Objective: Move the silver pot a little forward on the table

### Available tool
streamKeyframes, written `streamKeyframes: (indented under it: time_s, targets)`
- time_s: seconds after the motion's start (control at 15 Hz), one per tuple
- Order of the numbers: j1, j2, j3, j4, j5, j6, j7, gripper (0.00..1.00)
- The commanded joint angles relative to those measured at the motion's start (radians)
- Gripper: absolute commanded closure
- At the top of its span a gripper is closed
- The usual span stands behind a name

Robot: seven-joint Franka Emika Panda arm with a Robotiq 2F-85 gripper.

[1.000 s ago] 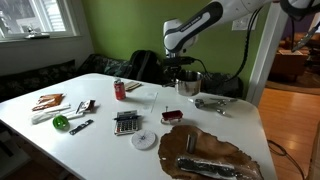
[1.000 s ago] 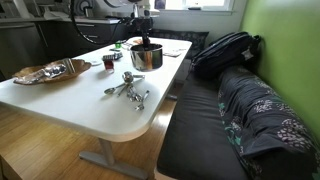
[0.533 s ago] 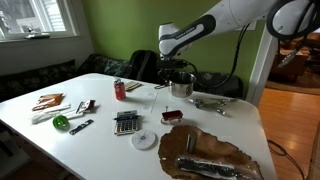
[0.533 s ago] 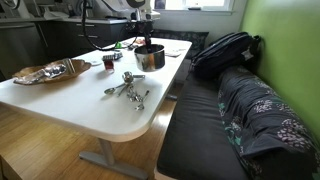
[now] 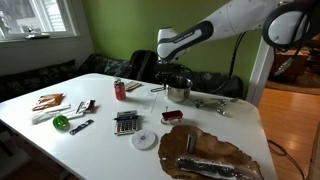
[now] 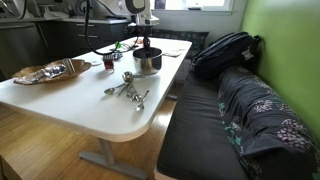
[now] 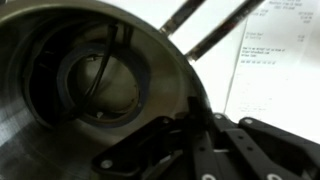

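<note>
I should lower my gripper a little next with the pot's rim (image 5: pixel 174 87) (image 7: pixel 197 84) still held, and only then open its fingers to let go, because the silver pot is not yet fully set down on the white table.
The silver pot (image 5: pixel 178 92) is held near the far edge of the white table (image 5: pixel 98 150), not yet fully set down, seen in both exterior views. My gripper (image 5: pixel 177 76) comes down onto it from above and is shut on its rim. In the wrist view the pot's shiny inside (image 7: pixel 90 85) fills the left. The rim runs between my gripper's (image 7: pixel 196 128) fingers, one finger (image 7: pixel 150 152) inside the pot and the other outside over the white paper.
A red can (image 5: pixel 119 90) stands to the left, and a calculator (image 5: pixel 126 122), a small dark red toy wagon (image 5: pixel 172 116) and a brown tray (image 5: pixel 210 152) lie nearer the front. Silver utensils (image 5: pixel 212 102) lie beside the pot. A paper sheet (image 5: pixel 145 95) is close by. A backpack (image 6: pixel 225 50) sits on the bench.
The gripper has moved the pot over the table, leftward in the exterior view with the red can, away from the silver utensils. The grip on the rim has stayed shut.
</note>
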State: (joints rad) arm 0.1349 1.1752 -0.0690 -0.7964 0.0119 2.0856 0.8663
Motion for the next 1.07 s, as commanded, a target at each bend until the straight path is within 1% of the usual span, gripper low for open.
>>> streamKeyframes:
  time_s: [0.0,0.2,0.33,0.4,0.47,0.53,0.73,0.87,0.93,1.0]
  targets:
    - [-0.034,0.076,0.031,0.155,0.038,-0.113,-0.037,0.99]
    - [-0.047,0.106,0.046,0.205,0.050,-0.185,-0.048,0.99]
    - [-0.051,0.129,0.047,0.239,0.053,-0.204,-0.042,0.99]
    - [-0.053,0.140,0.050,0.255,0.056,-0.209,-0.038,0.71]
    - [-0.052,0.151,0.049,0.272,0.054,-0.211,-0.027,0.69]
    - [-0.052,0.159,0.050,0.286,0.057,-0.203,-0.018,0.64]
    - [-0.052,0.144,0.053,0.287,0.055,-0.156,0.008,0.41]
    - [-0.046,0.113,0.052,0.289,0.050,-0.127,0.016,0.26]
    - [-0.041,0.094,0.048,0.290,0.042,-0.116,0.007,0.17]
    - [-0.038,0.083,0.051,0.296,0.039,-0.096,-0.022,0.11]
